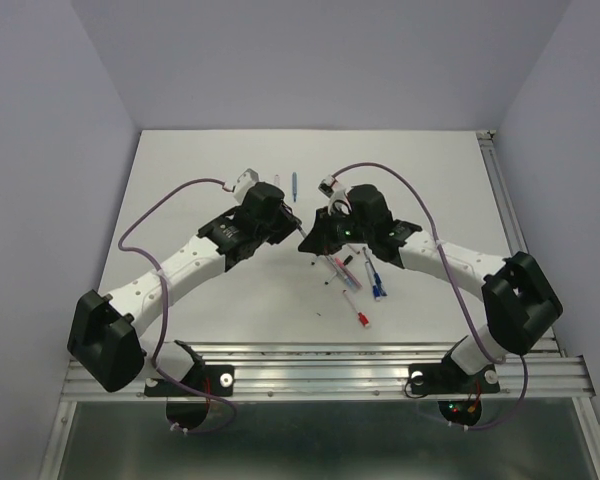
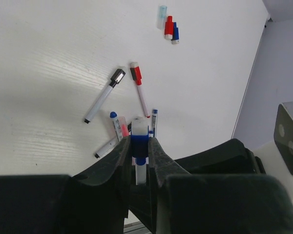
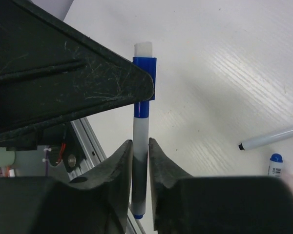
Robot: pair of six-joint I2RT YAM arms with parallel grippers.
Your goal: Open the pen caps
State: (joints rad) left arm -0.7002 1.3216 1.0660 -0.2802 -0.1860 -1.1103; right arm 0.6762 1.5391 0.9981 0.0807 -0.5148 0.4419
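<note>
I should next pull my left gripper off the pen's body, then move it outward and down beside the loose caps to let go of the blue cap, as removed caps lie together there.
My two grippers meet above the middle of the table, holding one white pen between them. My left gripper (image 1: 296,230) (image 2: 140,142) is shut on the pen's blue cap (image 2: 140,144) (image 3: 145,78), with a white stub sticking out past it. My right gripper (image 1: 316,241) (image 3: 140,146) is shut on the white barrel (image 3: 139,131), just behind the blue collar. The cap sits on the barrel's end. Loose red (image 2: 169,27) and blue (image 2: 176,33) caps lie far off on the table.
Several pens lie in a loose pile (image 1: 346,272) below the grippers, among them a black-capped pen (image 2: 103,102) and a red-capped pen (image 2: 138,85). One blue pen (image 1: 294,182) lies apart at the back. A metal rail (image 1: 320,362) runs along the near edge.
</note>
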